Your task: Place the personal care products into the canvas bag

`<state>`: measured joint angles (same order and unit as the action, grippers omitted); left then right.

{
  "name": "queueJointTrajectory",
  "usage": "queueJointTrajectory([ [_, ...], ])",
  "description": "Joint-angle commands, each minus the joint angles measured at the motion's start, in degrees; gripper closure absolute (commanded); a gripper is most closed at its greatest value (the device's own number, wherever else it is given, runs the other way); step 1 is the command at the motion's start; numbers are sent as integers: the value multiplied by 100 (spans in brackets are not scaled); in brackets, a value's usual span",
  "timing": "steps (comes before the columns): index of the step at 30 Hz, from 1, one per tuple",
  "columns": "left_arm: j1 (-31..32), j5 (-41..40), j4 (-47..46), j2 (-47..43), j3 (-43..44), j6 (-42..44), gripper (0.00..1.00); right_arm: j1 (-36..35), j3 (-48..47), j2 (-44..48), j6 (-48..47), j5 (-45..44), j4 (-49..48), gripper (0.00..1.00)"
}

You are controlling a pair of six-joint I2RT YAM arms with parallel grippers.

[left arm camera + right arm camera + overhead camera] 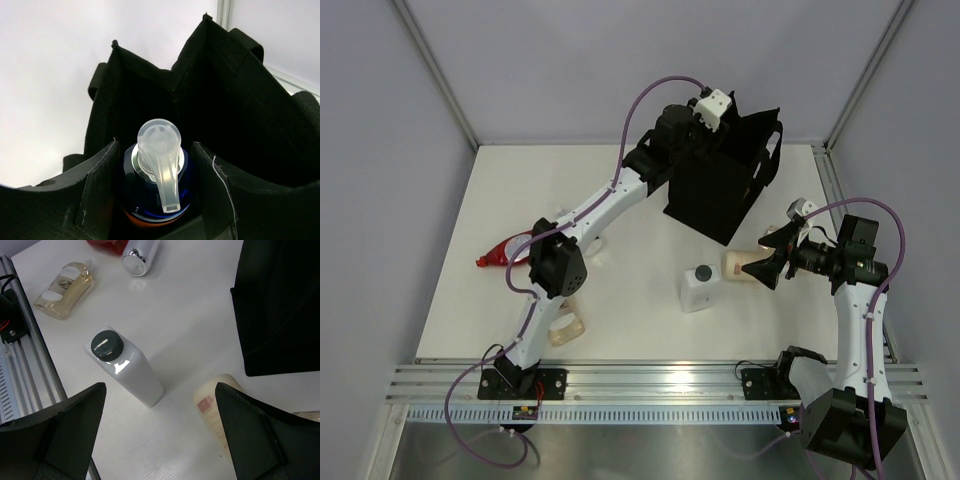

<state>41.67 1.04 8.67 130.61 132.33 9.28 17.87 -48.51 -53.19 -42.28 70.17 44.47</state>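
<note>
I should lower my left gripper slightly between the bag's sides and release the small pump bottle, since the bottle is already hanging over the bag's dark opening.
The black canvas bag stands at the back of the table. My left gripper is at its top edge, shut on a small pump bottle with a clear pump head, dark blue shoulder and orange base, held over the bag's dark opening. My right gripper is open and empty. It hovers over a beige bottle lying on its side, which also shows in the right wrist view. A white squarish bottle with a black cap stands just left of it.
A red tube lies at the left, partly behind the left arm. A clear yellowish bottle lies near the front rail. A silver cylinder lies beside the red tube. The bag's side is at the right.
</note>
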Motion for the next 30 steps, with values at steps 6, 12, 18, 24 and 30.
queueJointTrajectory([
  [6,-54,300,-454,351,232,-180,79,41,17,-33,-122,190,-17,0],
  [12,-203,476,-620,404,-23,-848,50,41,26,-42,-122,172,-17,1],
  [18,-238,512,-612,361,-233,-893,34,33,26,-60,-131,155,-26,0],
  [24,-230,441,-647,185,-638,-1112,11,41,43,-78,-131,102,-17,0],
  [30,-265,441,-752,-131,-744,-1147,10,59,44,-78,-184,93,35,1],
])
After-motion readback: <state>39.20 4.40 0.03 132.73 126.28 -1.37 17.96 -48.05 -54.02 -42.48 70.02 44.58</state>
